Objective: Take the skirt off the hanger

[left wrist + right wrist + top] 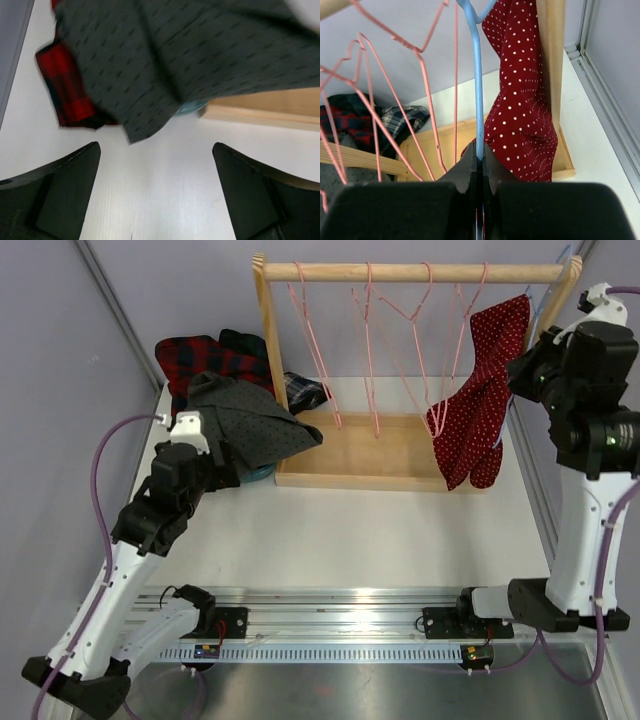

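Note:
As my right gripper holds only the hanger's wire, I will swing my left gripper to the right in the top view onto the skirt's edge facing it.
A red skirt with white dots (482, 390) hangs at the right end of the wooden rack rail (410, 272), on a blue wire hanger (478, 90). In the right wrist view the skirt (520, 105) drapes just right of the hanger, against the rack's post. My right gripper (479, 159) is shut on the blue hanger's wire; in the top view it (525, 368) sits at the skirt's right edge. My left gripper (156, 170) is open and empty over bare table, just in front of a grey garment (190, 55). It shows at the table's left in the top view (218, 475).
Several empty pink hangers (370, 340) hang on the rail. The rack's wooden base tray (360, 462) stands mid-table. The grey garment (250, 420), red plaid cloth (205, 355) and a checked cloth (305, 392) are piled at the back left. A teal object (192, 106) peeks out under the grey garment.

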Tool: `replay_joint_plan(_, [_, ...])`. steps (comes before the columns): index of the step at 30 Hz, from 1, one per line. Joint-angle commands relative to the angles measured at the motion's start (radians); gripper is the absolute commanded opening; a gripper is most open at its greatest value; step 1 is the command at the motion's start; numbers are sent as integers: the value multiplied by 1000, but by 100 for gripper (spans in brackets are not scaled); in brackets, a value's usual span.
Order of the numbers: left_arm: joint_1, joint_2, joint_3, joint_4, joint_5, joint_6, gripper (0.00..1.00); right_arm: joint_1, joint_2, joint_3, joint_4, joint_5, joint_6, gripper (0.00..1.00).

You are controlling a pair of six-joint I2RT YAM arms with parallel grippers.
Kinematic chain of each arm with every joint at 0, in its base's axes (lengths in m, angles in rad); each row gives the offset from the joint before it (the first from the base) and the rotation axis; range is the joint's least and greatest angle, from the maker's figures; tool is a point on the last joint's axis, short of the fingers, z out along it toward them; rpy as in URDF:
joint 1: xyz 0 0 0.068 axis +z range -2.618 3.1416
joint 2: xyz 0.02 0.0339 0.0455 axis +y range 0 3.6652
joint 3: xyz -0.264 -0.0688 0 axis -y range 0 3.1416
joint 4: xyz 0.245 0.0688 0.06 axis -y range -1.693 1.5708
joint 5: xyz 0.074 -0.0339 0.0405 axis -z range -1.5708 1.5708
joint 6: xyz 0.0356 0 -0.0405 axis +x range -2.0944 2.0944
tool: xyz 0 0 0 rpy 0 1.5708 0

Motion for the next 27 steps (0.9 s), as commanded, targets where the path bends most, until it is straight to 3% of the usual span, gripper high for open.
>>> replay_joint_plan(1, [-130, 80, 191, 43, -91, 34, 99, -1, -105, -41, 46, 20, 11, 0])
replay_joint_plan(5, [-326, 165, 391, 28, -117, 27, 99, -1, -213, -147, 28, 1, 37, 0])
replay_joint_plan(9, [-527, 220, 457, 86, -131, 45, 99, -1, -344, -219, -17, -11, 57, 0])
replay_joint_plan(14, [-811, 382, 549, 105, -309, 93, 99, -1, -471, -320, -49, -55, 105, 0])
replay_joint_plan(20, [-995, 476, 548, 278, -311, 139, 99, -1, -626, -383, -107, -100, 129, 0])
replay_joint_plan(27, [-1115, 524, 483, 418, -289, 162, 99, -1, -761, -484, -112, -147, 186, 0])
